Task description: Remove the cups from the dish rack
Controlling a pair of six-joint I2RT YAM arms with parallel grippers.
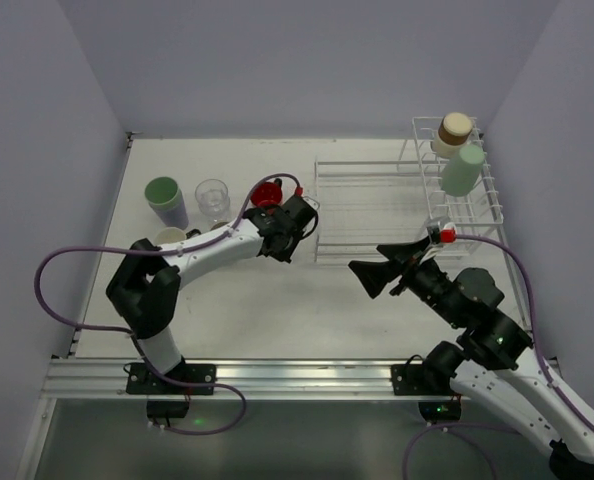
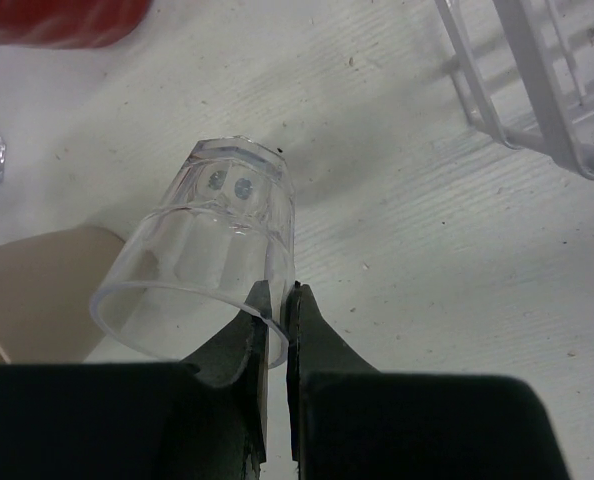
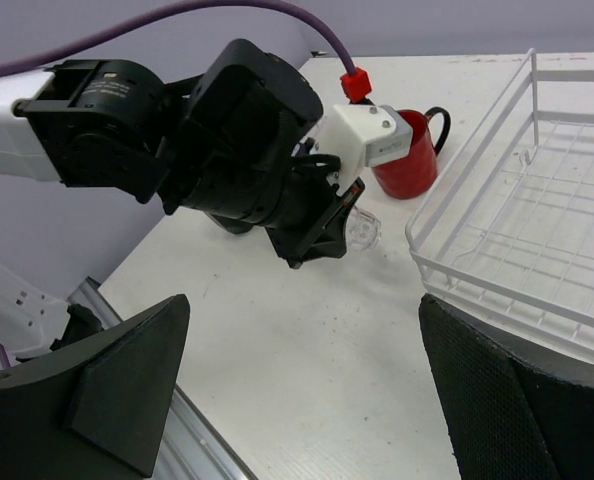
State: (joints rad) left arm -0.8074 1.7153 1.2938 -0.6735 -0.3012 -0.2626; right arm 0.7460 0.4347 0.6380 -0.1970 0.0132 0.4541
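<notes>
Next, my left gripper lowers the glass's base onto the bare tabletop between the cream cup and the rack and lets go of its rim, since that spot is clear.
My left gripper (image 2: 277, 310) is shut on the rim of a clear glass (image 2: 207, 260), held tilted just above the table, left of the dish rack (image 1: 367, 215). In the top view this gripper (image 1: 295, 228) is beside the red mug (image 1: 267, 192). The right wrist view shows the held glass (image 3: 363, 232) and the red mug (image 3: 407, 160). My right gripper (image 1: 382, 270) is open and empty, in front of the rack's flat basket. A tan-brown cup (image 1: 455, 130) and a pale green cup (image 1: 462, 170) sit in the rack's upright part.
On the table at the left stand a second clear glass (image 1: 213, 197), a lavender tumbler with green inside (image 1: 164, 200) and a cream cup (image 1: 170, 237). The cream cup (image 2: 37, 290) stands to the left of the held glass. The rack's corner (image 2: 547, 90) is at the right.
</notes>
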